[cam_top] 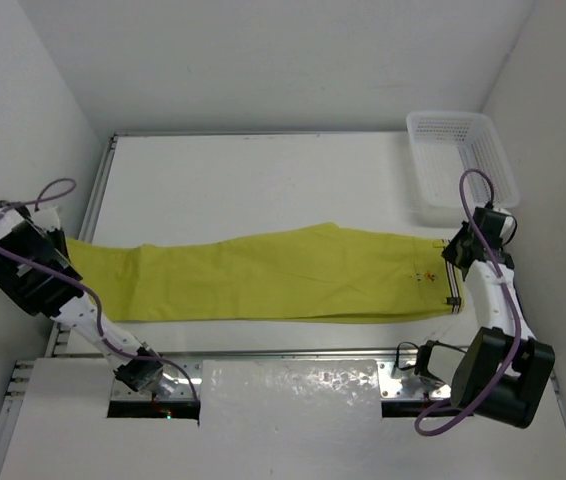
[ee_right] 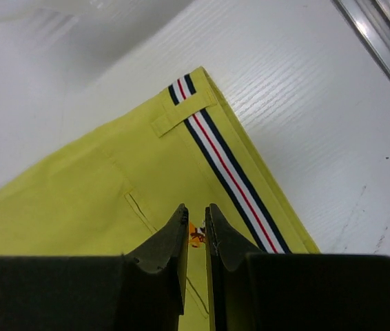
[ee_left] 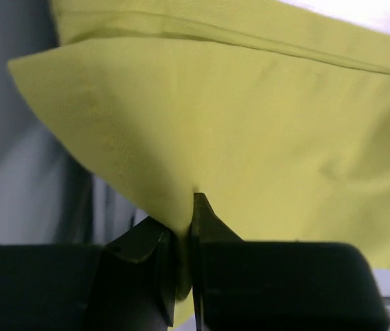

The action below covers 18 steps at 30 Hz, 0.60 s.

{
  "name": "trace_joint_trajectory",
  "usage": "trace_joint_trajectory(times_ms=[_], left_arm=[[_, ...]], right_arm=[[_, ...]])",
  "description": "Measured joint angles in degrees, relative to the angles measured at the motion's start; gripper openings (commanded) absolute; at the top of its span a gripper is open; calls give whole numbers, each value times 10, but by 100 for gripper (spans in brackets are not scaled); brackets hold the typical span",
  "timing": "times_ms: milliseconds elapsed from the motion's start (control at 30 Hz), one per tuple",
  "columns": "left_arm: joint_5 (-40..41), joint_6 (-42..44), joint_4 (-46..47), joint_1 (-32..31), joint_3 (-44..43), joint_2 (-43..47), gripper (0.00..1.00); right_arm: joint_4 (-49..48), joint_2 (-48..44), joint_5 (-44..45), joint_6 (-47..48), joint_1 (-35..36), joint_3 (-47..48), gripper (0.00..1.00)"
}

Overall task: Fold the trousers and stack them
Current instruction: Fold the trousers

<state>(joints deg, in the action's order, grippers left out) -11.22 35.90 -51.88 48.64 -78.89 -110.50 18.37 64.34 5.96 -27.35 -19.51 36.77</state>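
Note:
I will sweep my left gripper toward the waistband point(cam_top: 453, 290) and release the trousers' leg end on the waist half, as it lies to the gripper's right in the top view.
The mustard-yellow trousers point(cam_top: 283, 275) lie stretched left to right across the white table, folded lengthwise, with the striped waistband point(cam_top: 453, 290) at the right. My left gripper point(cam_top: 66, 250) is at the far left, shut on the leg end, and lifts the cloth a little; the left wrist view shows a fold of the trousers point(ee_left: 250, 124) pinched between the jaws of the left gripper point(ee_left: 187, 207). My right gripper point(cam_top: 453, 258) hovers over the waist end. In the right wrist view the right gripper point(ee_right: 196, 210) has its jaws almost together with nothing between them, above a small orange label point(ee_right: 196, 234) beside the waistband point(ee_right: 229, 169).
A white mesh basket point(cam_top: 460, 160) stands at the back right corner; its blurred edge shows in the right wrist view point(ee_right: 78, 8). Grey walls close in left and right. A metal rail point(cam_top: 283, 352) runs along the table's near edge.

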Motion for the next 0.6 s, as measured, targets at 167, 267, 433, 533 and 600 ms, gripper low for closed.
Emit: trace_joint_trajectory(times_ms=[167,267,433,533,600], left_arm=[[-58,20,-113,-11,-192,6,0],[-89,27,-146,-50,-264,38,0],[-144,19,-183,-205,-225,131,0],[-194,-5,-202,-322,-188,152,0],[-218,-23,-204,-384,-182,145,0]], right_arm=[[2,34,2,8,39,-14,13],[12,54,10,7,77,-23,13],[35,71,27,5,103,-28,15],[27,77,23,7,109,-41,15],[21,93,14,3,115,-48,15]])
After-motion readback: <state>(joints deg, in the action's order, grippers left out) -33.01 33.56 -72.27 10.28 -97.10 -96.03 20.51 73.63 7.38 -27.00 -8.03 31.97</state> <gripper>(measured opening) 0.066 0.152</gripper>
